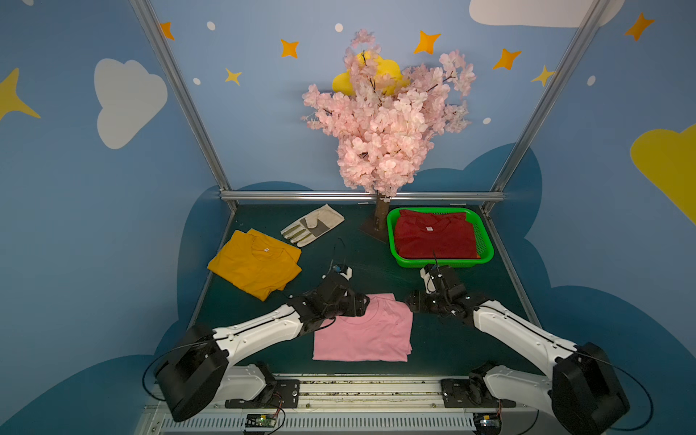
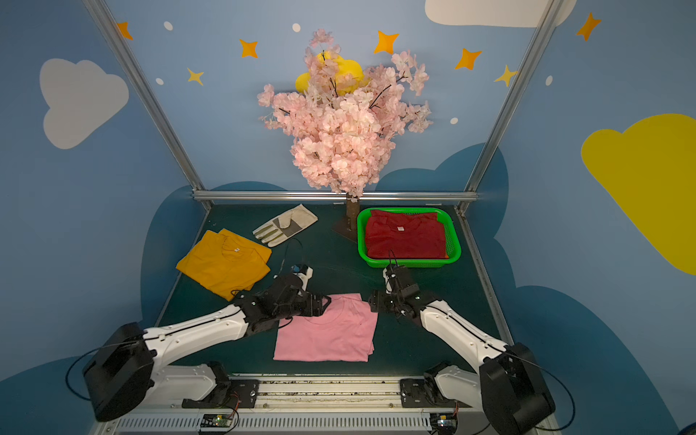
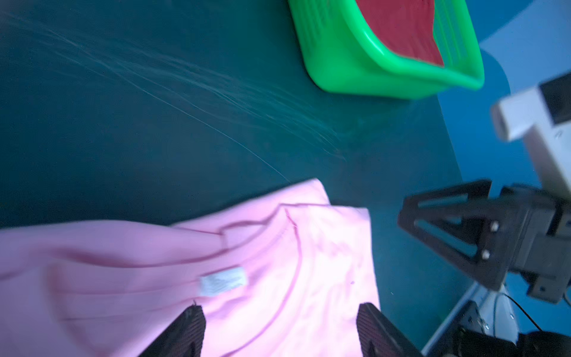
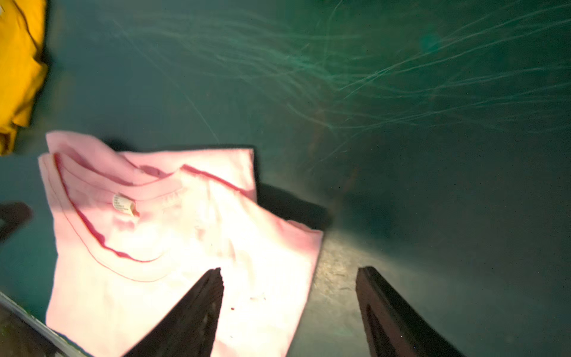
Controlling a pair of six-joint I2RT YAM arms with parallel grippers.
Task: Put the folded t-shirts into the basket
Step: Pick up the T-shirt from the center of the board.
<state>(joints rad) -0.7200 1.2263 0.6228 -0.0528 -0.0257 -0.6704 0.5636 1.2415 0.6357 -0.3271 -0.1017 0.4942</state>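
Observation:
My left gripper should next leave the middle of the pink t-shirt's collar and go down onto that t-shirt's far corner, toward the mustard yellow t-shirt (image 1: 256,265), as the corner is below it.
A light pink folded t-shirt (image 1: 371,333) (image 2: 331,337) lies flat near the table's front. My left gripper (image 1: 363,304) (image 3: 281,312) hovers open over its collar end, with the neck label (image 3: 224,281) just ahead of the fingertips. At the shirt's far right corner my right gripper (image 1: 411,301) (image 4: 290,272) is open too, one finger over the cloth and one over bare table. A mustard yellow folded t-shirt (image 1: 256,265) (image 4: 18,61) lies at the left. The green basket (image 1: 444,261) (image 3: 355,71) at the back right holds a dark red folded t-shirt (image 1: 433,235).
A beige-and-grey work glove (image 1: 312,226) lies at the back, left of the middle. An artificial pink blossom tree (image 1: 382,214) stands on its base beside the basket's left wall. Metal frame rails (image 1: 361,196) border the dark green table.

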